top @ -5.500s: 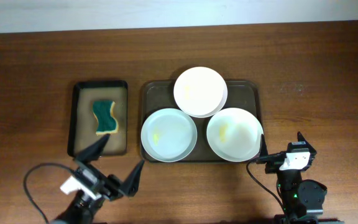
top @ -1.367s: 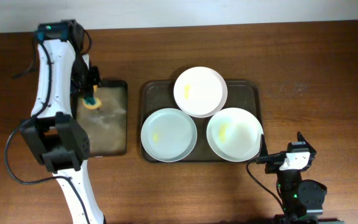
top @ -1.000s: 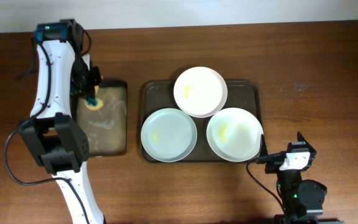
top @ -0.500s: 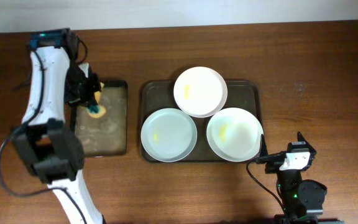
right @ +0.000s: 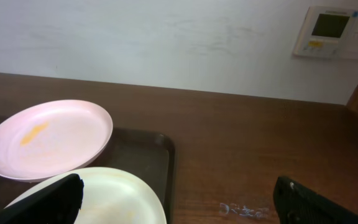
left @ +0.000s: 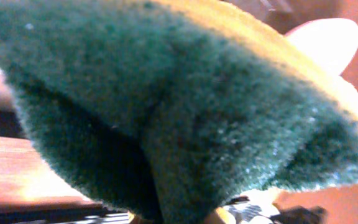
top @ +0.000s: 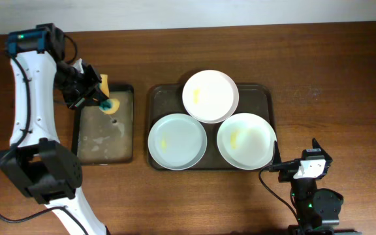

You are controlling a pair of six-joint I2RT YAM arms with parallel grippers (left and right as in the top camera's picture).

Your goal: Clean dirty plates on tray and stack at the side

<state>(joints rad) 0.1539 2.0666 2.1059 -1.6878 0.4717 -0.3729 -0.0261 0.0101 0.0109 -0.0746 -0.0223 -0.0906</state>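
Note:
Yellow smears the nearest plate [top: 180, 142], so my left gripper must next swing across and down, to the right in the overhead view, to release the sponge [top: 107, 96] there.
Three white plates sit on the dark tray [top: 261, 95]: a far one [top: 209, 96], a near-left one [top: 177, 141] and a near-right one [top: 246, 140], each with a faint yellow smear. My left gripper [top: 98, 99] is shut on a green and yellow sponge [top: 107, 96], held over the far end of the small black tray [top: 103, 140], left of the plates. That sponge [left: 166, 106] fills the left wrist view and hides the jaws. My right gripper [top: 294, 166] is open at the table's near edge, its fingers [right: 48, 199] wide apart just short of the near-right plate [right: 104, 196]. The far plate [right: 48, 137] lies beyond.
The small black tray carries wet soapy smears. Bare wooden table [top: 331, 85] lies right of the dark tray and along the back. A wall panel [right: 331, 31] hangs on the white wall behind the table.
The left arm has swung back and lifted the sponge off the black tray's surface, toward its far end. The right arm and the plates have not moved.

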